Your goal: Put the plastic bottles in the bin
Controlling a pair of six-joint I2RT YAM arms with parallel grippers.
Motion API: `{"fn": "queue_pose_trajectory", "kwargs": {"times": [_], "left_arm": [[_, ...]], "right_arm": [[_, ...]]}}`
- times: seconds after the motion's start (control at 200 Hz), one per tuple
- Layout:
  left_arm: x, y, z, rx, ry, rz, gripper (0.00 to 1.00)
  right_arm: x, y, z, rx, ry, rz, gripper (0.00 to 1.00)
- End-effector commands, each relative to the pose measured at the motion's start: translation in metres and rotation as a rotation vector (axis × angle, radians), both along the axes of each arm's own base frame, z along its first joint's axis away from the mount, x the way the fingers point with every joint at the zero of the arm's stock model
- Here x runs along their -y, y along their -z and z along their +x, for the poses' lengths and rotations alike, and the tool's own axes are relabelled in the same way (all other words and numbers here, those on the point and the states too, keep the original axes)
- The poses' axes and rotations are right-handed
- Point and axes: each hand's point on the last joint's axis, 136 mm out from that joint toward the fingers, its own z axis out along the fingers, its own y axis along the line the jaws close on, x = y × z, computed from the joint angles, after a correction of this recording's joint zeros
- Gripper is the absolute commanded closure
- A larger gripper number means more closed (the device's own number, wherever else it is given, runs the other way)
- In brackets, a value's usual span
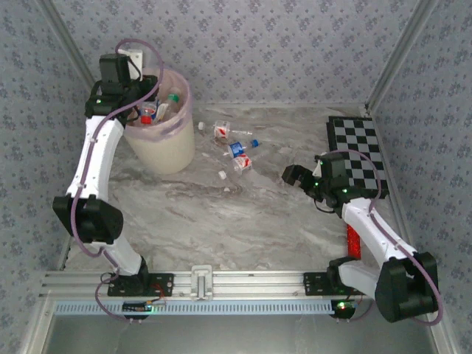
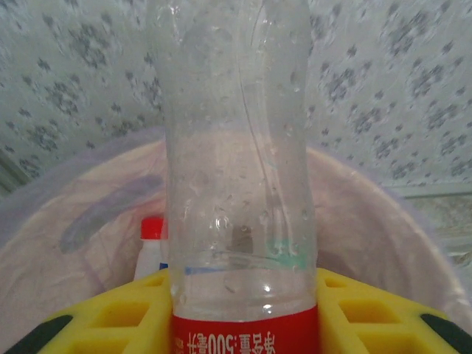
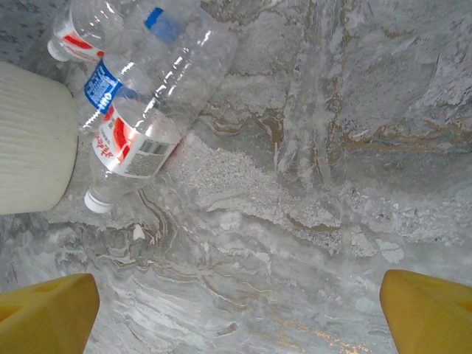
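To get the clear plastic bottle into the pink-lined inside below, my left gripper will lower toward the bin's side by the table bottles first.
My left gripper (image 1: 151, 110) hangs over the round cream-white bin (image 1: 166, 151) at the back left, shut on a clear plastic bottle (image 2: 236, 147) with a red label; its yellow fingers (image 2: 110, 317) press on both sides of the bottle. Below it lies the pink-lined inside of the bin (image 2: 369, 214), holding a red-capped bottle (image 2: 153, 228). Three bottles (image 1: 220, 130) (image 1: 240, 147) (image 1: 242, 165) lie on the marble table right of the bin. They also lie at the top left of the right wrist view (image 3: 147, 125). My right gripper (image 1: 293, 175) hovers open to their right, with nothing between its fingers (image 3: 51, 310).
A black-and-white chequered board (image 1: 355, 151) lies at the back right. A red cylinder (image 1: 353, 240) rests beside the right arm. A small white cap (image 1: 222, 175) sits on the neck of a clear bottle. Patterned walls close in the table on three sides.
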Motion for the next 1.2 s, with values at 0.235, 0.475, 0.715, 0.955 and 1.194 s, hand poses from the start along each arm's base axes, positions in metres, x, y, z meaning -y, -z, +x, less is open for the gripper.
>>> {"fn": "queue_pose_trajectory", "kwargs": {"times": [0.235, 0.475, 0.715, 0.955, 1.194], "left_arm": [[0.027, 0.050, 0.005, -0.128, 0.140, -0.057, 1.00], [0.025, 0.099, -0.009, -0.254, 0.135, -0.055, 0.99], [0.032, 0.091, -0.023, -0.253, 0.186, -0.062, 0.63], [0.035, 0.033, -0.026, -0.139, 0.207, -0.075, 0.16], [0.028, 0.011, 0.001, -0.076, 0.142, -0.086, 0.14]], "right_arm": [[0.006, 0.003, -0.008, -0.023, 0.025, -0.012, 0.00], [0.006, 0.002, -0.007, -0.020, 0.023, -0.017, 0.00], [0.006, 0.005, -0.008, -0.027, 0.026, -0.015, 0.00], [0.005, 0.009, -0.008, -0.040, 0.026, -0.014, 0.00], [0.004, 0.013, -0.006, -0.049, 0.019, -0.011, 0.00]]}}
